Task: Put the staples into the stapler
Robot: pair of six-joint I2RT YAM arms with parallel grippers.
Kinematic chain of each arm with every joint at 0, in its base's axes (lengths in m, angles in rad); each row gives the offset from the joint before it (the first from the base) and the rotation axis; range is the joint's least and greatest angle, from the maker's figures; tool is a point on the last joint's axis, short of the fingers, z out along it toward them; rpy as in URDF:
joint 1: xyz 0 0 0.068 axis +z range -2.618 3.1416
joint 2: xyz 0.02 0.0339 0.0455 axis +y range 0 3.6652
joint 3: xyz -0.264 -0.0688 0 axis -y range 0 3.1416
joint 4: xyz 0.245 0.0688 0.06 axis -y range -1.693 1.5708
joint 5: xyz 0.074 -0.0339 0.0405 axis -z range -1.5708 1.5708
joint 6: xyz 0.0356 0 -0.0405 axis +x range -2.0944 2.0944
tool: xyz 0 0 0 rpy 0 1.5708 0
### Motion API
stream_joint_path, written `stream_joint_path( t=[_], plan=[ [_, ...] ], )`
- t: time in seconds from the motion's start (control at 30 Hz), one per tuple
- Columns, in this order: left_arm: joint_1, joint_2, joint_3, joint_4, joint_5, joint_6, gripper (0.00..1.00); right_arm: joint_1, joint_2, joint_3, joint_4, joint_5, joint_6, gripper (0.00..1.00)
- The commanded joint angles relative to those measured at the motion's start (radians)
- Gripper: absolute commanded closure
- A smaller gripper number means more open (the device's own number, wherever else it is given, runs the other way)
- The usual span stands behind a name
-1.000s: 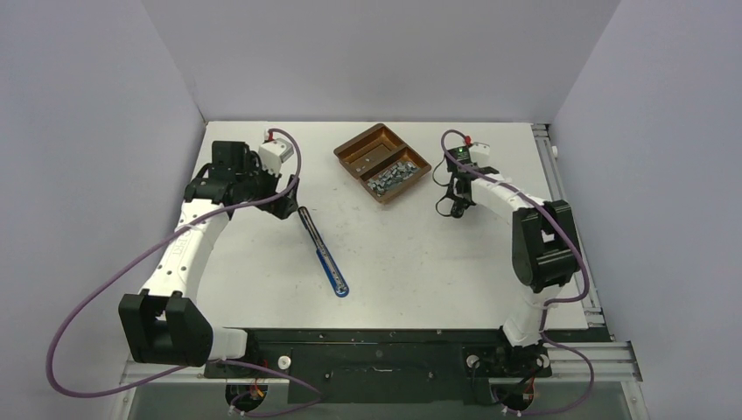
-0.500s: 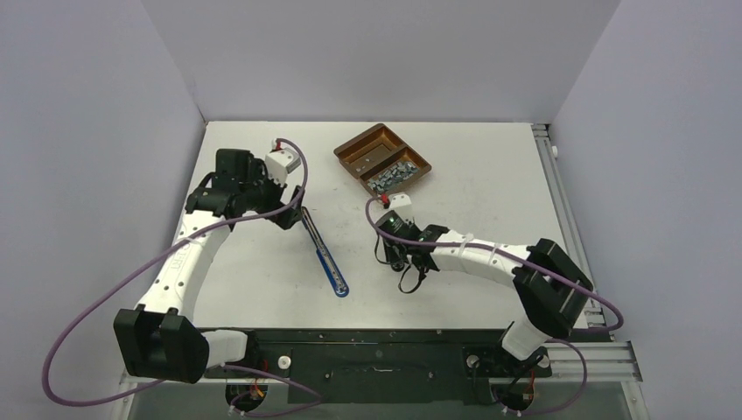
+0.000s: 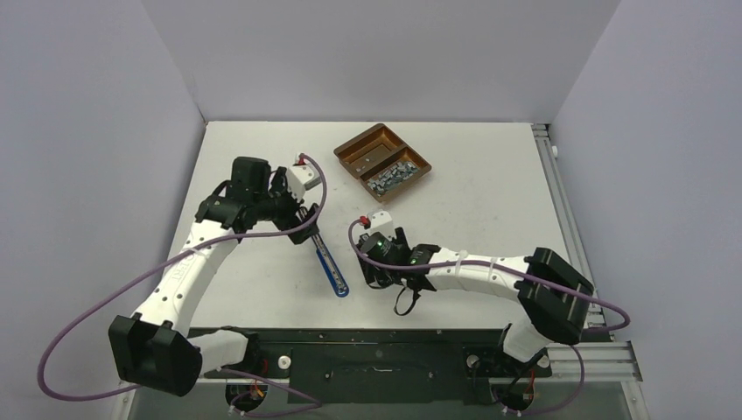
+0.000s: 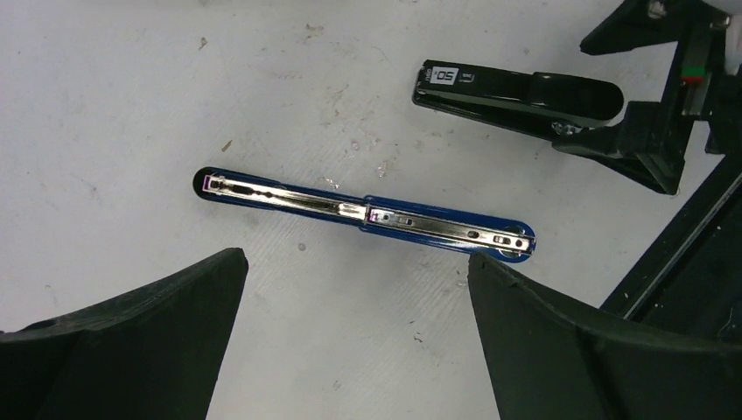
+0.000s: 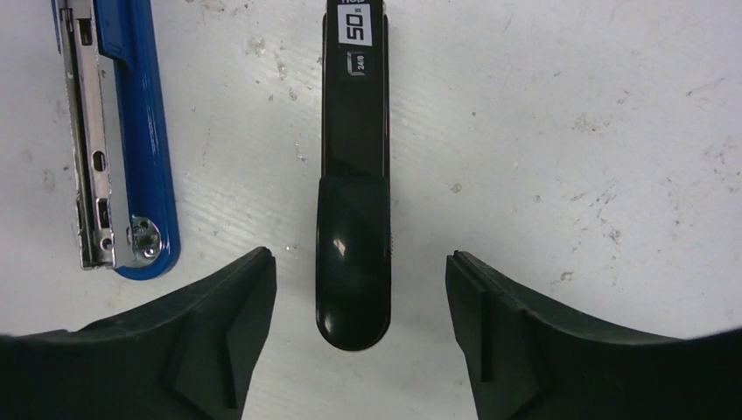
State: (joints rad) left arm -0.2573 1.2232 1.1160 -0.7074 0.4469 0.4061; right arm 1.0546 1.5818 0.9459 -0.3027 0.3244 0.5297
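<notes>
The black stapler's rounded end (image 4: 581, 94) is below my left gripper and to its right in the top view, so I will cross over, turn and descend, as it's still shut.
A blue stapler (image 3: 328, 267) lies opened flat on the white table, its silver rail (image 4: 289, 197) facing up. My left gripper (image 3: 299, 223) hangs open over its far end, and in the left wrist view the stapler (image 4: 437, 227) lies just past the spread fingertips of that gripper (image 4: 356, 258). A black stapler (image 5: 354, 131) marked "50" lies beside the blue one's near end (image 5: 140, 131). My right gripper (image 5: 359, 256) straddles its rounded end, open, with a gap on each side. The staples (image 3: 391, 175) fill the nearer compartment of the brown tray (image 3: 354, 150).
The tray sits at the back centre of the table. Both arms crowd the middle-left area, and in the left wrist view the right gripper (image 4: 656, 131) shows next to the black stapler (image 4: 516, 92). Black rails run along the table's near edge (image 3: 376, 337).
The right arm swung from beside the tray to the near middle next to the blue stapler, and its jaws widened. The left gripper shifted right onto the stapler's far end.
</notes>
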Motion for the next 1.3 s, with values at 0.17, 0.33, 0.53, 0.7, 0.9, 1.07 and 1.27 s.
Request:
stream_joint_path(
  t=[0.17,0.33,0.53,0.7,0.9,1.07,1.27],
  plan=[
    [-0.023,-0.111,-0.073,0.023,0.297,0.33,0.04,-0.041,-0.275,-0.156,0.102,-0.058,0.035,0.25],
    [-0.17,-0.04,-0.053,-0.002,0.244,0.511,0.04,-0.148,-0.355,-0.227,0.11,-0.167,0.054,0.26],
    [-0.333,0.126,-0.001,0.006,0.144,0.695,0.04,-0.197,-0.405,-0.308,0.103,-0.177,0.095,0.33],
    [-0.424,0.266,0.055,-0.013,0.127,0.882,0.0,-0.245,-0.454,-0.402,0.149,-0.199,0.174,0.36],
    [-0.505,0.439,0.19,-0.172,0.104,1.149,0.16,-0.344,-0.46,-0.448,0.212,-0.329,0.18,0.39],
    [-0.54,0.543,0.278,-0.289,0.105,1.263,0.22,-0.393,-0.444,-0.472,0.274,-0.447,0.168,0.4],
    [-0.566,0.59,0.251,-0.28,0.094,1.305,0.23,-0.444,-0.453,-0.519,0.327,-0.522,0.176,0.4]
  ],
)
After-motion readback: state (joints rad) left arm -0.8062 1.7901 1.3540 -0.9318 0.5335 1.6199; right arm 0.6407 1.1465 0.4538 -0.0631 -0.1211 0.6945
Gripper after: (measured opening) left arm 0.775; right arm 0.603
